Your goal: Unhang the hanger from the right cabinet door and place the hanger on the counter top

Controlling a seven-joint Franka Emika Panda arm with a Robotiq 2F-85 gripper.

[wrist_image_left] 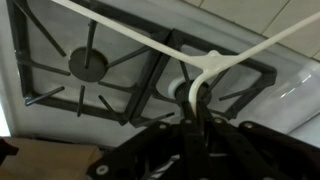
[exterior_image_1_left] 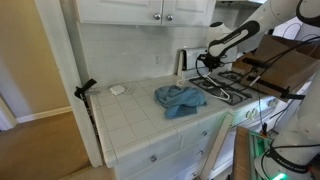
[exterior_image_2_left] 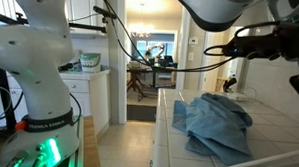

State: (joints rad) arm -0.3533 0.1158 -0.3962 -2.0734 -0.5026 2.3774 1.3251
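Note:
The neck of the hanger [wrist_image_left: 120, 30] is above the burners, so my gripper should move sideways from the grates and down to the tiles beside the stove to let the hanger go.
In the wrist view my gripper [wrist_image_left: 195, 100] is shut on the neck of the thin white hanger [wrist_image_left: 120, 30]. The hanger's two arms spread up and away, above the black grates of the stove [wrist_image_left: 90, 65]. In an exterior view the gripper [exterior_image_1_left: 204, 60] hovers over the stove's back burners, just right of the tiled counter top [exterior_image_1_left: 130, 112]. The hanger shows there as a thin white shape below the gripper. The right cabinet door [exterior_image_1_left: 188, 8] with its round knob is above, with nothing hanging on it. A blue cloth [exterior_image_1_left: 180, 98] lies crumpled on the counter and also shows in an exterior view [exterior_image_2_left: 218, 126].
The white gas stove [exterior_image_1_left: 235, 88] adjoins the counter on the right. A small white object [exterior_image_1_left: 117, 89] lies at the counter's back left. A black clamp [exterior_image_1_left: 85, 90] sticks out at the counter's left edge. A white robot base [exterior_image_2_left: 35, 80] stands on a wooden platform.

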